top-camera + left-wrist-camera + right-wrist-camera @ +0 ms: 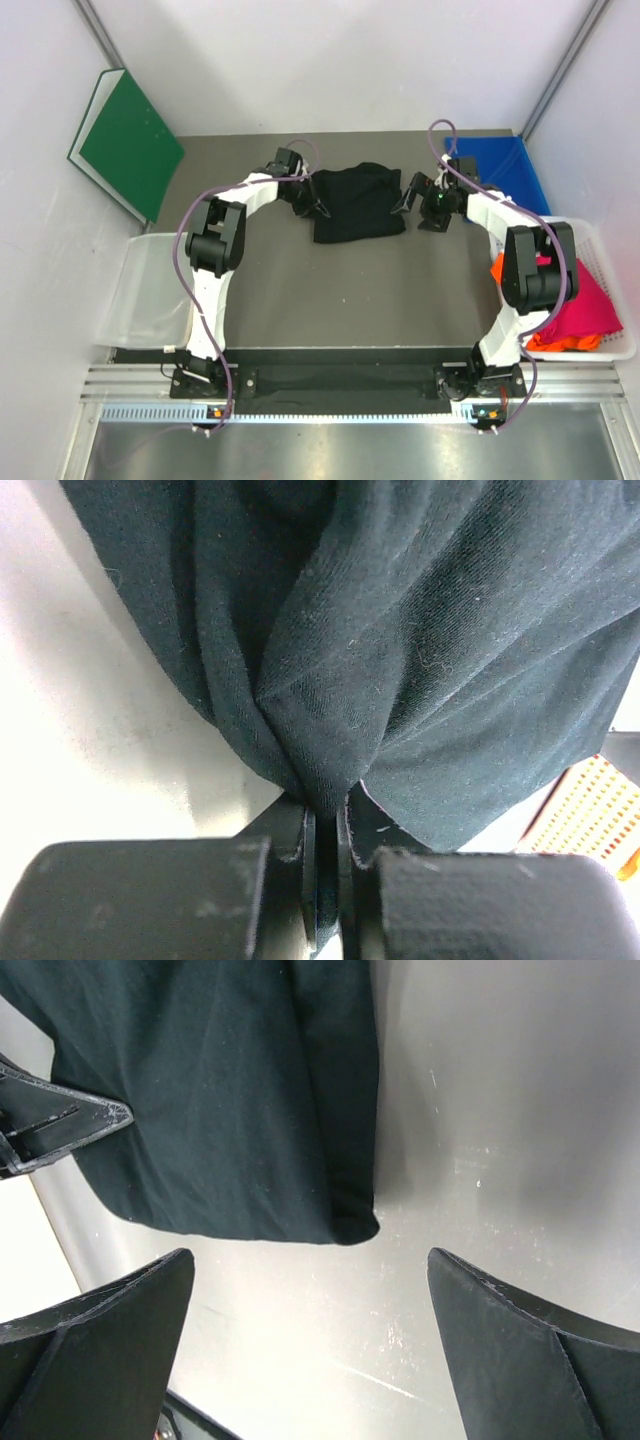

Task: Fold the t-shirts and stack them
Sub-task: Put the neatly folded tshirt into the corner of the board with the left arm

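Note:
The cloth should go to the left in the top view next. My left gripper will drag it there and let go of it on the tabletop by the green board, since there is room there.
The black t-shirt (pixel 356 202) lies partly folded at the back middle of the table. My left gripper (pixel 308 203) is shut on the black t-shirt's left edge; in the left wrist view the cloth (pixel 400 650) bunches into the closed jaws (pixel 327 830). My right gripper (pixel 410 195) is open and empty just right of the shirt; in the right wrist view the shirt's folded corner (pixel 350 1222) lies just beyond my spread fingertips (pixel 310 1290). A magenta-pink t-shirt (pixel 585 305) and an orange one (pixel 497 268) lie in the white basket (pixel 610 245) at the right.
A green board (pixel 128 140) leans on the left wall. A blue sheet (pixel 505 165) lies at the back right. A clear plastic bin (pixel 150 295) sits at the table's left edge. The left arm's finger (pixel 60 1125) shows in the right wrist view.

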Controlling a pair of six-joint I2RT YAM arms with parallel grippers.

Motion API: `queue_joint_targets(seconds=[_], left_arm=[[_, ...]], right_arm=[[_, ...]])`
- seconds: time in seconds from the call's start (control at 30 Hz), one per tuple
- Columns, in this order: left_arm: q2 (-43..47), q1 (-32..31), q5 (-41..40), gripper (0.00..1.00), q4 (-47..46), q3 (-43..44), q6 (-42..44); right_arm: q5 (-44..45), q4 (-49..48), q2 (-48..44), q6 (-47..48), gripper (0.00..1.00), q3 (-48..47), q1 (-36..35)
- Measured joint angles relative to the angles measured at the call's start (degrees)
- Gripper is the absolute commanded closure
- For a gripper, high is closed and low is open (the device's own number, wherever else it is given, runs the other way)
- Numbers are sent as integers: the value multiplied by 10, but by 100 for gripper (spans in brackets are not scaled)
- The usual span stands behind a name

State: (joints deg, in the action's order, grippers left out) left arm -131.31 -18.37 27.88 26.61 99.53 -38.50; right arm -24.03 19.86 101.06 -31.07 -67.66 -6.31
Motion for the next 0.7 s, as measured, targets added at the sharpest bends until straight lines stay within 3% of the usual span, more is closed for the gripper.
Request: queue_joint_targets(seconds=[0.27,0.7], left_arm=[[11,9,-23,100,24,-1,1],[16,114,-63,100,95,28,18]], right_arm=[[-12,10,4,4,0,-11,0],[-24,10,5,15,0,-8,0]])
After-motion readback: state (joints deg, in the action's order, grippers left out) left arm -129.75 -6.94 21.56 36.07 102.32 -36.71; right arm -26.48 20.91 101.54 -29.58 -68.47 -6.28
